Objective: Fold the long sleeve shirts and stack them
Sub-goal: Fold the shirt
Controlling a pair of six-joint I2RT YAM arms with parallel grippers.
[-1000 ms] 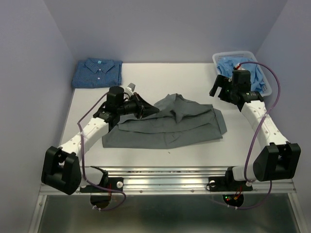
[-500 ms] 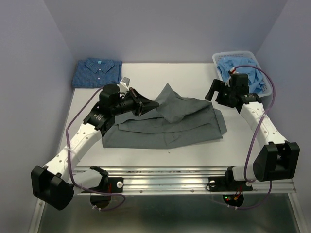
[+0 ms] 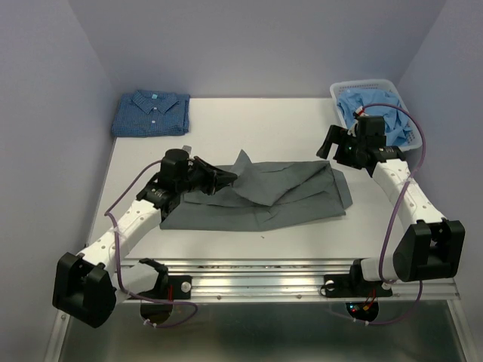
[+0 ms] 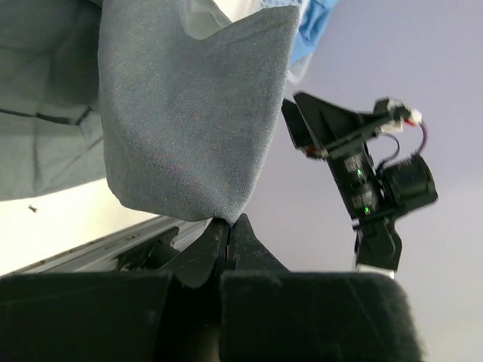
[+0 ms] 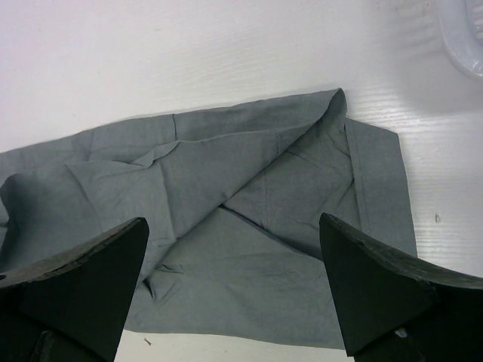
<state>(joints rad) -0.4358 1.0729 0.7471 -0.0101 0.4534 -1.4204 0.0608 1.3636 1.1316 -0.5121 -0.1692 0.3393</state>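
Note:
I need to draw the still lifted fold over the shirt's flat layer (image 3: 211, 199) with my left gripper next and release it, as that layer lies to the left in the top view.
The slate-grey shirt (image 3: 264, 197) lies partly folded at the table's middle. It also shows in the right wrist view (image 5: 249, 234). My left gripper (image 3: 226, 177) is shut on a fold of the grey shirt (image 4: 196, 136) and holds that corner lifted low over the shirt's left half. My right gripper (image 3: 336, 147) is open and empty, hovering above the shirt's right end. The dark blue checked shirt (image 3: 151, 113) lies folded at the table's back left corner.
A clear plastic bin (image 3: 389, 87) with light blue cloth (image 3: 377, 109) stands at the back right, just behind my right gripper. The metal rail (image 3: 256, 283) runs along the table's near edge. Purple walls close in the sides.
My left gripper has carried the grey fold up and then lowered it toward the shirt's middle. The lifted peak still stands up. My right gripper has shifted slightly left and down.

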